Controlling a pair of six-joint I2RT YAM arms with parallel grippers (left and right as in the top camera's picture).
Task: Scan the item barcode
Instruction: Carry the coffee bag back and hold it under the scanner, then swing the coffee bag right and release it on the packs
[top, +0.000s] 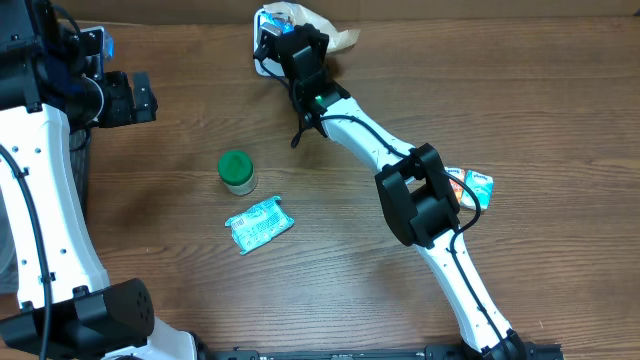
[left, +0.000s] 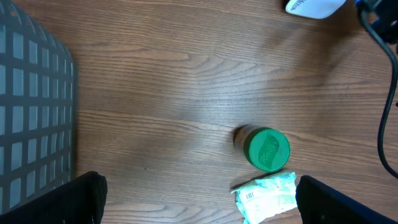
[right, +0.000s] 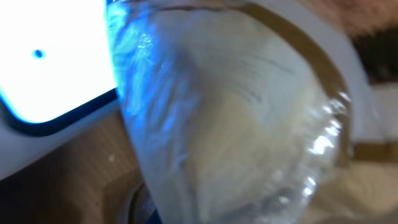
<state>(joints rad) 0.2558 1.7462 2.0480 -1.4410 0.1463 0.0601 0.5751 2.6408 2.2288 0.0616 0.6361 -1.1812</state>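
Observation:
Scanner (top: 264, 18) light already falls on the bag, so my right gripper will swing the bag back and to the right in the overhead view and release it by the half-covered packet (top: 477, 187).
The item, a shiny beige coffee bag, fills the right wrist view. It sits right beside a bright white scanner face with a dark rim (right: 50, 56). In the overhead view my right gripper (top: 285, 42) reaches to the table's far edge, shut on this bag (top: 328, 28) next to the white scanner (top: 264, 18). Its fingers are hidden behind the bag in the wrist view. My left gripper (top: 140, 98) hangs wide open and empty over the left side of the table, with its dark fingertips (left: 87, 199) at the frame's lower corners.
A green-lidded jar (top: 237, 170) (left: 268, 149) stands mid-table, with a teal packet (top: 259, 224) (left: 266, 196) just in front of it. Another packet (top: 472, 187) lies partly under the right arm. A grey mesh basket (left: 31, 112) stands at the left edge.

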